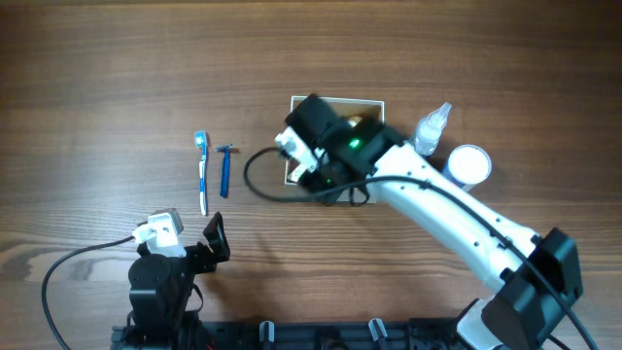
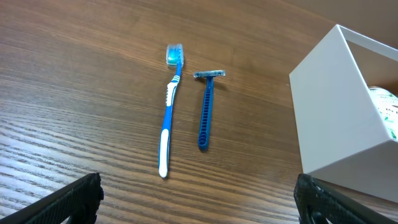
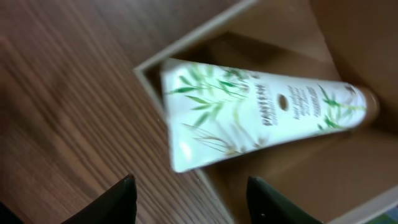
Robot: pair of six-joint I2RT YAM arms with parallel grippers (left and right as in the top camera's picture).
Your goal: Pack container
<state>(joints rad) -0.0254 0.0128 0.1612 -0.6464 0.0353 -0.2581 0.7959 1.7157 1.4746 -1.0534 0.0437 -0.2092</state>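
The white tube's crimped end lies across the container's side, so my right gripper moves down next, fingers astride the overhanging corner of its crimped end (image 3: 181, 160).
The container (image 1: 374, 107), a shallow box with white walls and a brown inside, sits at mid-table, mostly under my right arm (image 1: 428, 190). In the right wrist view the container (image 3: 348, 186) holds a white tube with green leaves (image 3: 261, 112), whose flat end rests over the left wall. My right gripper (image 3: 193, 205) is open and empty, just above that wall. My left gripper (image 1: 216, 238) is open and empty near the front edge. It also shows in the left wrist view (image 2: 199, 205), with the container's white wall (image 2: 336, 118) to its right.
A blue-and-white toothbrush (image 1: 202, 173) and a blue razor (image 1: 224, 170) lie side by side left of the box, and both show in the left wrist view (image 2: 168, 118) (image 2: 205, 109). A small clear bottle (image 1: 432, 129) and a round blue-and-white jar (image 1: 468, 165) stand right of the box.
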